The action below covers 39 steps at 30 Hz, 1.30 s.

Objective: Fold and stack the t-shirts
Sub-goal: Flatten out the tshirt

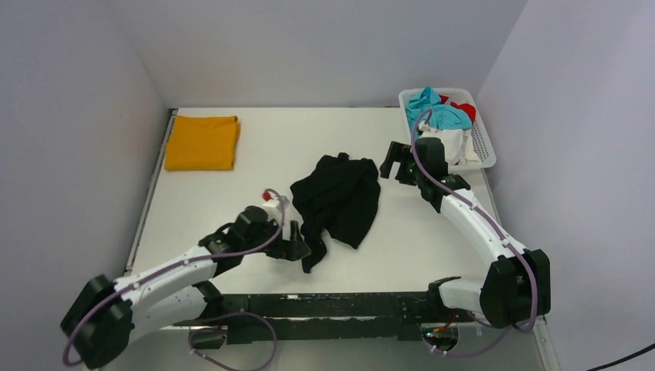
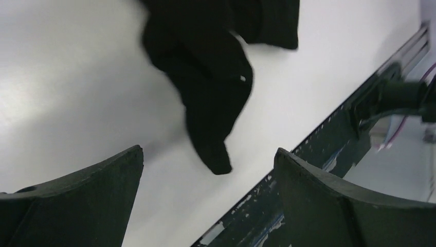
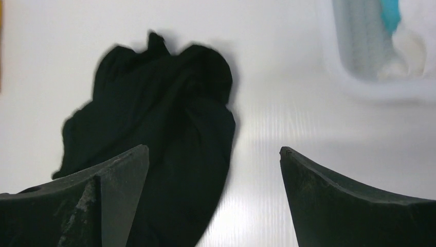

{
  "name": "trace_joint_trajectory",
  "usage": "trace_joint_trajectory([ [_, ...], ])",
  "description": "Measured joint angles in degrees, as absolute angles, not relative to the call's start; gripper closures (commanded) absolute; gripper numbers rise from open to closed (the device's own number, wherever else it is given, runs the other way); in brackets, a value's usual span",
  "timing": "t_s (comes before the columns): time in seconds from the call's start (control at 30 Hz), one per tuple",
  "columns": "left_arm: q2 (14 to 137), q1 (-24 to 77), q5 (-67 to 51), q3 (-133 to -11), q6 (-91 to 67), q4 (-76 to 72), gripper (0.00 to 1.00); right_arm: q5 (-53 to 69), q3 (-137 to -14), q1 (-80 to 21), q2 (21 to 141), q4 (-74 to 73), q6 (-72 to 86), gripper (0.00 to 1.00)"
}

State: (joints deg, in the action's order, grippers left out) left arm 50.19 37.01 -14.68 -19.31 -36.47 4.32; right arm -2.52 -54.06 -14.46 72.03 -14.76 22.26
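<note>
I should shift my left gripper across next, then lower it onto the bunched fold where the black t-shirt's narrow end trails out over the table.
A black t-shirt [image 1: 340, 197] lies crumpled in the middle of the white table, one narrow end trailing toward the near edge. It also shows in the left wrist view [image 2: 216, 67] and the right wrist view [image 3: 164, 128]. An orange-yellow t-shirt [image 1: 203, 142] lies folded at the far left. My left gripper [image 1: 297, 249] is open and empty, just left of the black shirt's trailing end. My right gripper [image 1: 392, 164] is open and empty, just right of the shirt's far edge.
A white lattice basket [image 1: 480, 143] at the far right holds teal, white and red cloth. A black rail [image 1: 332, 305] runs along the table's near edge; it also shows in the left wrist view [image 2: 319, 139]. Walls stand close on left, back and right.
</note>
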Motion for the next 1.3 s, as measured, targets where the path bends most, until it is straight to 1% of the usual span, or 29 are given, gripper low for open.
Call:
trace_joint_trajectory([
  [0.17, 65.1, 53.12, -4.64, -30.48, -36.29, 8.12, 0.01, -2.76, -46.87, -14.46, 69.41, -16.93, 25.23, 0.0],
  [0.23, 70.67, 58.24, -0.05, -35.99, -36.49, 10.52, 0.01, -3.05, -44.93, -14.46, 68.05, -17.89, 26.02, 0.0],
  [0.3, 76.47, 62.33, 4.43, -41.85, -36.8, 13.32, 0.03, -3.33, -44.16, -14.46, 67.0, -18.41, 26.35, 0.0],
  [0.33, 80.38, 63.7, 7.57, -45.78, -37.15, 15.99, 0.05, -3.51, -43.92, -14.46, 66.54, -18.37, 26.59, 0.0],
  [0.43, 86.08, 66.39, 12.1, -50.76, -38.06, 20.6, 0.08, -3.62, -43.13, -14.46, 65.73, -18.15, 26.89, 0.0],
  [0.63, 93.34, 68.29, 16.34, -54.04, -38.5, 26.28, 0.15, -3.73, -42.37, -14.46, 66.48, -18.0, 27.09, 0.0],
  [0.73, 94.56, 67.99, 17.39, -54.15, -38.41, 27.55, 0.23, -4.03, -42.24, -14.46, 66.89, -18.0, 27.07, 0.0],
  [0.87, 94.94, 65.56, 17.41, -54.15, -38.57, 27.31, 0.42, -4.34, -42.0, -14.46, 66.92, -18.0, 27.05, 0.0],
  [0.9, 95.04, 64.58, 17.45, -54.15, -38.39, 27.16, 0.49, -4.47, -41.98, -14.46, 66.92, -18.0, 27.05, 0.0],
  [0.97, 95.11, 63.33, 17.5, -54.13, -38.41, 26.76, 0.65, -4.6, -41.93, -14.46, 66.92, -18.0, 27.05, 0.0],
  [1.0, 95.15, 62.63, 17.82, -54.13, -38.13, 26.7, 0.76, -4.64, -41.91, -14.46, 66.92, -18.0, 27.05, 0.0],
  [1.03, 95.22, 62.06, 18.02, -54.13, -38.13, 26.57, 0.94, -4.67, -41.91, -14.46, 66.92, -18.0, 27.05, 0.0],
  [1.07, 95.39, 61.43, 18.39, -54.13, -37.76, 26.39, 1.0, -4.64, -41.91, -14.46, 66.92, -17.98, 27.05, 0.0],
  [1.23, 95.42, 59.24, 17.78, -54.46, -37.08, 25.78, 1.0, -3.38, -40.73, -14.46, 66.67, -17.93, 27.07, 0.0],
  [1.3, 93.8, 58.78, 16.97, -52.69, -36.95, 23.94, 1.0, -1.83, -39.75, -14.92, 66.48, -18.04, 27.09, 0.0],
])
